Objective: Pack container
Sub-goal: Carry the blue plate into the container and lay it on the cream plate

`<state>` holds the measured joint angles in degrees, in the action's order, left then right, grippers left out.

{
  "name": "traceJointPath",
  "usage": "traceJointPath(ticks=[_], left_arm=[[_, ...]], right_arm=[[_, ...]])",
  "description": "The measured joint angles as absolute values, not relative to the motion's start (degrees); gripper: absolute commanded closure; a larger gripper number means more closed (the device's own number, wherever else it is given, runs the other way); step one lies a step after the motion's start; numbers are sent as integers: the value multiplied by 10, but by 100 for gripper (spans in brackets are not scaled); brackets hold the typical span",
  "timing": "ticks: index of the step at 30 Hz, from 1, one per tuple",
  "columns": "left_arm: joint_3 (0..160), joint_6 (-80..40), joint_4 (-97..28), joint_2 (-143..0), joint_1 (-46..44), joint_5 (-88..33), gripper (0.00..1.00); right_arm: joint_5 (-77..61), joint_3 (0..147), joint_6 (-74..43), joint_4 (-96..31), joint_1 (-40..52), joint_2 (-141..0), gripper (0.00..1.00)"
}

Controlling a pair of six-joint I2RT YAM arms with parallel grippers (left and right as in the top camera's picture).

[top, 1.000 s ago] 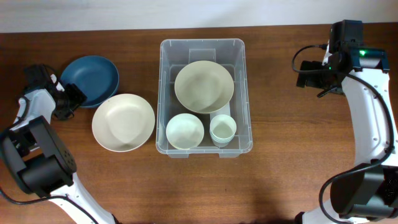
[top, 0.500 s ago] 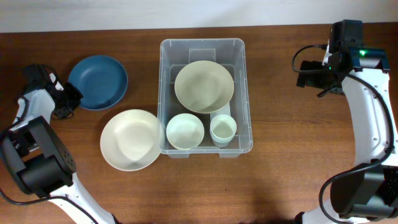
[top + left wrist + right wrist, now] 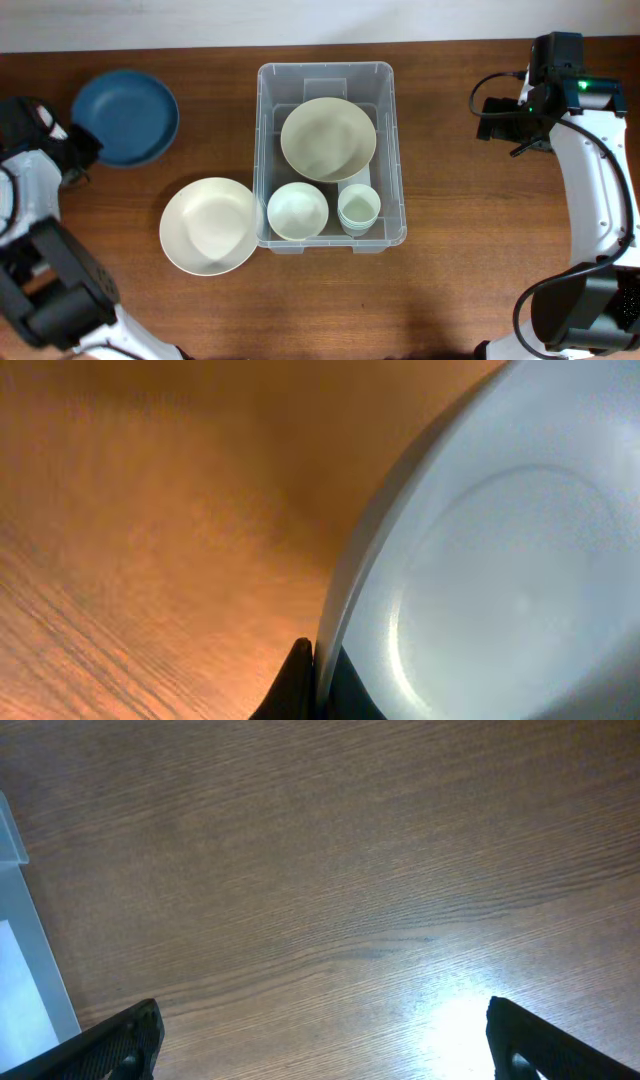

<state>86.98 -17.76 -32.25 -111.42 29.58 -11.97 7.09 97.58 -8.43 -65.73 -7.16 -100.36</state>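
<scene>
The blue plate [image 3: 125, 117] goes to the right in the overhead view in my left gripper next, over the empty large cream bowl [image 3: 328, 139], and then leaves the gripper there.
The clear container [image 3: 262, 150] stands mid-table and holds a large cream bowl [image 3: 328, 138], a small pale bowl [image 3: 297, 211] and stacked cups [image 3: 358, 208]. A blue plate [image 3: 125, 117] is at the far left. My left gripper [image 3: 80, 150] is shut on its near-left rim. In the left wrist view the two black fingertips pinch that rim, with the gripper [image 3: 320, 670] low in the frame and the plate [image 3: 480, 560] filling the right side. My right gripper [image 3: 497, 118] hangs open over bare wood to the right of the container; its fingers [image 3: 120, 1040] are spread wide with nothing between them.
A cream plate [image 3: 210, 224] lies on the table against the container's front-left corner. The container's wall [image 3: 30, 970] shows at the left edge of the right wrist view. The table's far edge runs along the top of the overhead view.
My left gripper has shut on the blue plate's rim and the plate has shifted left with it. The cream plate slid right and toward the front. The right arm is unmoved.
</scene>
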Motion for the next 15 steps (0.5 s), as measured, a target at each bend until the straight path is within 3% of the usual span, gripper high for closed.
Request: traceJointPath(ticks=[8,15], left_arm=[[873,-177,-323,-957,192,-170,99],[873,-176,-328,-942,42,-180,99]], right_arm=[[71,976,-84,-657,-72,-1004,1],[71,976,-84,-657,-72,-1004,1]])
